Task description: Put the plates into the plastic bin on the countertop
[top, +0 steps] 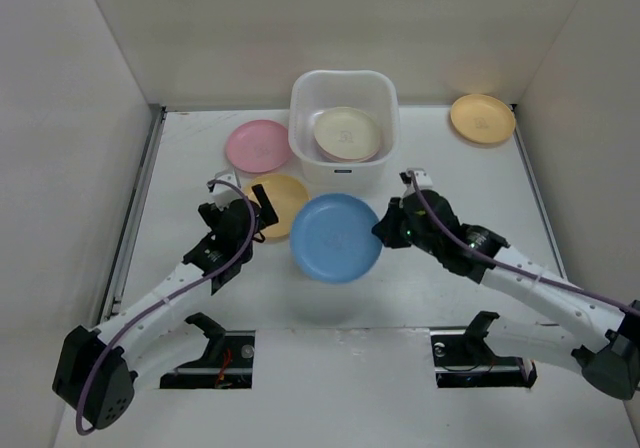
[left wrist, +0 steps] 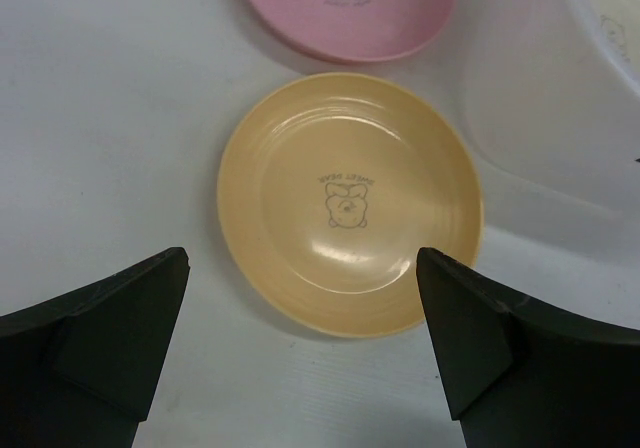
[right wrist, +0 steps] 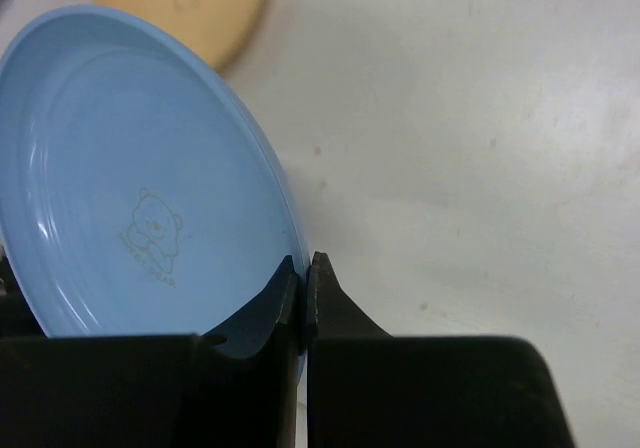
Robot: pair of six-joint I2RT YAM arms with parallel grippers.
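The blue plate (top: 336, 237) still hangs short of the bin, so it moves outward in my right gripper over the cream plate (top: 347, 133) next, and the gripper releases its rim.
My right gripper (top: 385, 230) is shut on the rim of a blue plate (top: 336, 237) and holds it above the countertop (top: 440, 288), in front of the plastic bin (top: 344, 163). In the right wrist view the blue plate (right wrist: 130, 188) is held by its rim, face up, between my fingertips (right wrist: 305, 273). The bin holds a cream plate (top: 347, 133). My left gripper (top: 243, 196) is open over a yellow-orange plate (top: 283, 205), which lies flat between its fingers in the left wrist view (left wrist: 350, 203). A pink plate (top: 258, 146) lies left of the bin. Another yellow-orange plate (top: 482, 119) lies at the far right.
Grey metal rails (top: 135, 218) run along the left and right edges of the countertop. White walls close in the back and both sides. The pink plate (left wrist: 350, 13) and the bin's wall (left wrist: 560, 98) show at the top of the left wrist view.
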